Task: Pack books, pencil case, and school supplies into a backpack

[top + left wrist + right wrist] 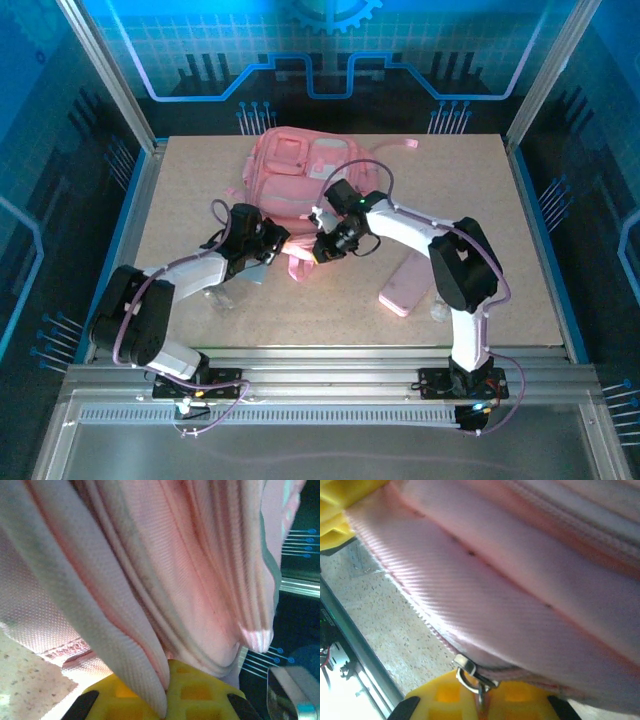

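Note:
My right gripper holds the pull and will next move it outward along the zipper, away from the held fold, and let it go, because the backpack's side edge is that way.
The pink backpack (300,170) lies at the middle back of the table, its near edge lifted between both grippers. My left gripper (270,242) (167,706) is shut on a fold of the backpack's (165,565) fabric edge. My right gripper (322,250) (481,702) is shut on the backpack's metal zipper pull (470,672); the zipper teeth run up along the fabric (520,595). The pale-pink pencil case (408,286) lies flat on the table right of the grippers. A small clear-whitish item (440,312) sits by the right arm. The books are out of view.
A small pale-blue flat piece (254,272) lies just below the left gripper, and a clear item (222,298) sits beside the left arm. A metal rail (330,362) runs along the near edge. Enclosure posts (545,75) stand at the table's corners.

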Motion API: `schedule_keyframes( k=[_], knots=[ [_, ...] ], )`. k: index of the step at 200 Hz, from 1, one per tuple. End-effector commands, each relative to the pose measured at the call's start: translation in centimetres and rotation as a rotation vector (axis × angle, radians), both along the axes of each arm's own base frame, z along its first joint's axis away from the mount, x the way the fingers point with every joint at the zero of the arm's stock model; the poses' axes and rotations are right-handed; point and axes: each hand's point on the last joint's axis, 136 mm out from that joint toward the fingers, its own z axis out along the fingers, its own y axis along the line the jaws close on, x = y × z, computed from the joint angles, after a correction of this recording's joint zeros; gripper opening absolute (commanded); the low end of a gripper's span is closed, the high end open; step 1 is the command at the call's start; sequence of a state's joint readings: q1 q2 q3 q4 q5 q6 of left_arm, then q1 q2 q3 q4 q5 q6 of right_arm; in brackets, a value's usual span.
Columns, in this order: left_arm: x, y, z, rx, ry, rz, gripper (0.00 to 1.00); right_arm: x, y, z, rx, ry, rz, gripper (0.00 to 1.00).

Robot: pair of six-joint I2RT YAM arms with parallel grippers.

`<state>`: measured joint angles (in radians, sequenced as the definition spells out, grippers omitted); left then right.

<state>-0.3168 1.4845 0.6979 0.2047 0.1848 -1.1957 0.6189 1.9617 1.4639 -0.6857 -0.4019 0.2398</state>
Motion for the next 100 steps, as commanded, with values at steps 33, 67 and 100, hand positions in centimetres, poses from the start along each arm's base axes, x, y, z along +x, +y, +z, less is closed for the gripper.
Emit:
schedule_keyframes(
  k=[33, 67, 100],
  knots=[
    [0.0, 1.8, 4.5, 0.094, -0.149, -0.042, 0.00, 3.8, -12.5, -1.3, -0.395, -0.026, -0.094, 0.00],
    [-0.5, 1.1, 5.3, 0.119, -0.150, -0.124, 0.00, 7.5, -14.8, -1.0, -0.428, -0.091, -0.099, 0.00],
    [-1.2, -0.3, 6.1, 0.108, -0.144, -0.235, 0.00, 12.9, -16.9, -2.7, -0.494, -0.162, -0.110, 0.00]
  ],
)
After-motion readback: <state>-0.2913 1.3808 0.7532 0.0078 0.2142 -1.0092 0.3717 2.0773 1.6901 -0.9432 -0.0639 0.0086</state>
